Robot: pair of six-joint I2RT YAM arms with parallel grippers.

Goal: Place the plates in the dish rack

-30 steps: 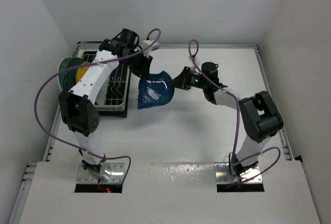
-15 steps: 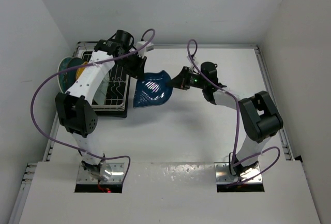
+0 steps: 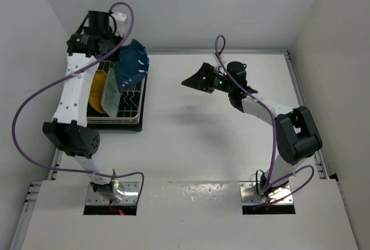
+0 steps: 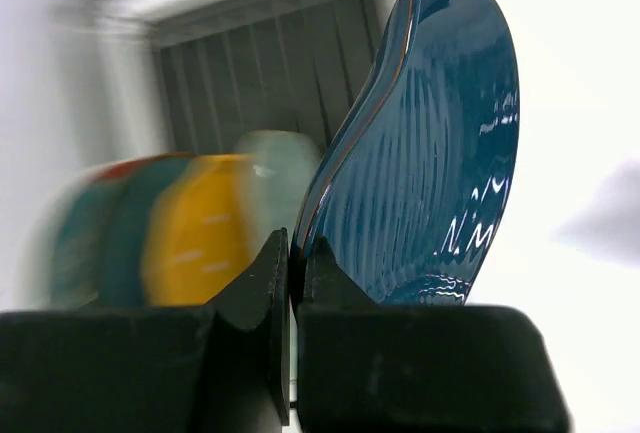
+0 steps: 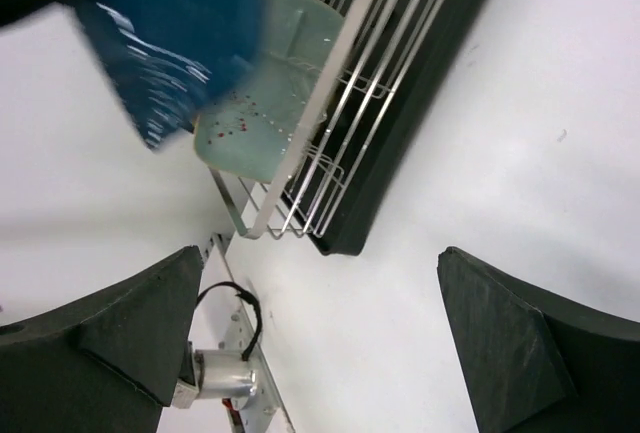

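Note:
The open wires point(image 3: 129, 101) beside the mint plate lie below and back from the fingers, so my left gripper needs to go down and back to free the dark blue plate in them.
My left gripper point(image 3: 118, 52) is shut on the rim of the dark blue leaf-shaped plate point(image 3: 132, 63) and holds it up on edge over the white wire dish rack point(image 3: 132, 104). In the left wrist view the jaws point(image 4: 295, 253) pinch the blue plate point(image 4: 430, 153). Blurred behind it, the yellow plate point(image 4: 195, 238), the pale mint plate point(image 4: 280, 165) and a teal plate point(image 4: 120, 238) stand in the rack. My right gripper point(image 3: 195, 78) hangs open and empty over the table's middle, apart from the plate. Its wrist view shows the blue plate point(image 5: 170, 23), the mint plate point(image 5: 262, 103) and the rack point(image 5: 350, 103).
The rack sits on a black tray point(image 3: 139, 124) at the far left, close to the left wall. The right arm's purple cable point(image 3: 218, 45) loops above its wrist. The small metal cylinder with a cable point(image 5: 222, 385) at the table's front edge is the left arm's base.
The right gripper has opened, let go of the blue plate and drawn back. The left arm, shut on the plate, has swung it up and left from mid-table to over the rack.

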